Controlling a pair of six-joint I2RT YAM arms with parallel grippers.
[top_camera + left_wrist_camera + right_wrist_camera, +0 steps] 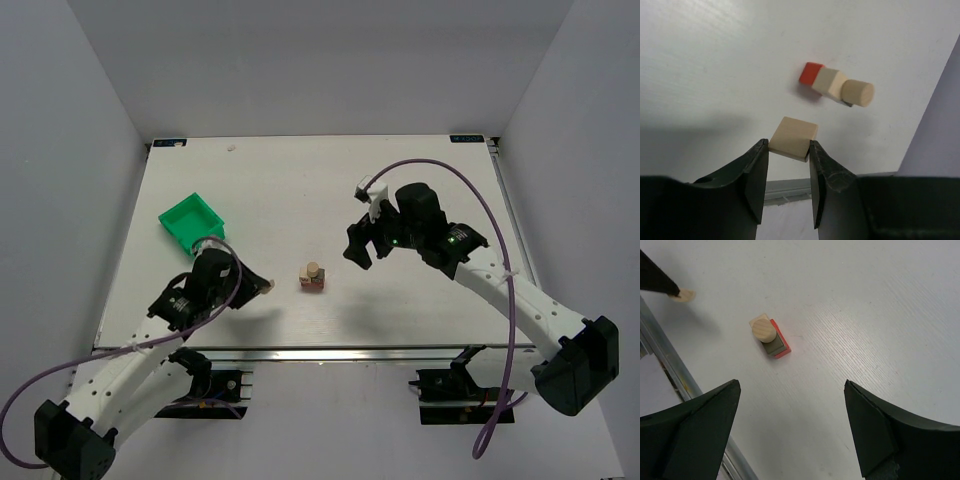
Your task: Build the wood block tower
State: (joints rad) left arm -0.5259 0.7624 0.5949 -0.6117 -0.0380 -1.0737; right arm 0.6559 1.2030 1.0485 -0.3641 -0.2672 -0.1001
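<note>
Next, my left gripper moves back and down toward the table's front metal edge, onto the bare spot, since the table beside the tower (312, 277) is bare there.
The wood block tower (312, 277) stands at the table's middle front: a red-orange base, a grey-brown cube, a pale beige cube and a pale round piece on top. It also shows in the left wrist view (837, 85) and in the right wrist view (769, 336). My left gripper (265, 287) is shut on a flat pale beige block (793, 136), held off the table to the left of the tower. My right gripper (362, 252) is open and empty, above the table to the right of the tower.
A green plastic bin (191, 222) sits at the left, behind my left arm. The table's front metal edge (300, 352) runs close below the tower.
</note>
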